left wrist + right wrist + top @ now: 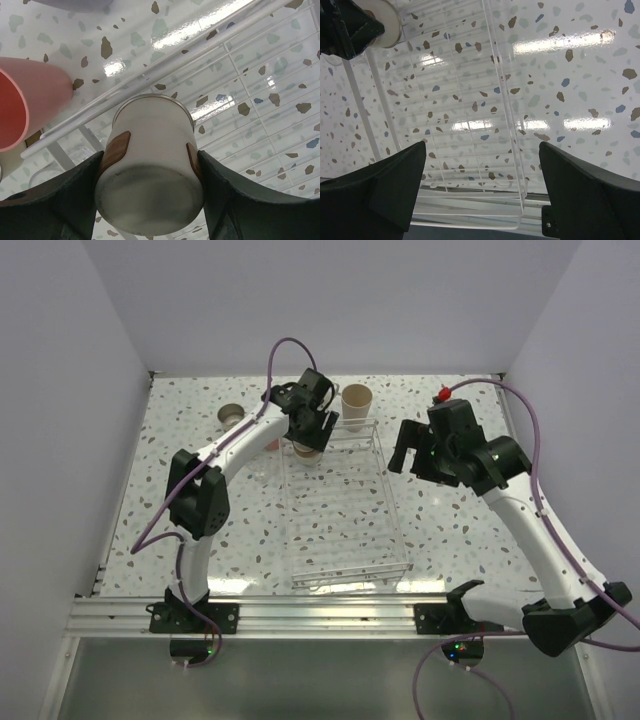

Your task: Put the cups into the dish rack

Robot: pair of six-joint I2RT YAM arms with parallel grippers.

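The opening of the held cup already faces the wires, so the left gripper will next lower the cup into the rack's far corner by the coral-red cup and then open.
My left gripper is shut on a cream cup, holding it over the far left corner of the clear wire dish rack. In the left wrist view the cup sits between my fingers, base toward the camera, mouth toward the rack's wires. A coral-red cup lies just outside the rack, and a lavender cup's edge shows beyond it. A beige cup stands behind the rack. A brown-grey cup stands at the far left. My right gripper is open and empty above the rack's right side.
White walls close in the speckled table on three sides. An aluminium rail runs along the near edge. The left gripper and its cup show at the top left of the right wrist view.
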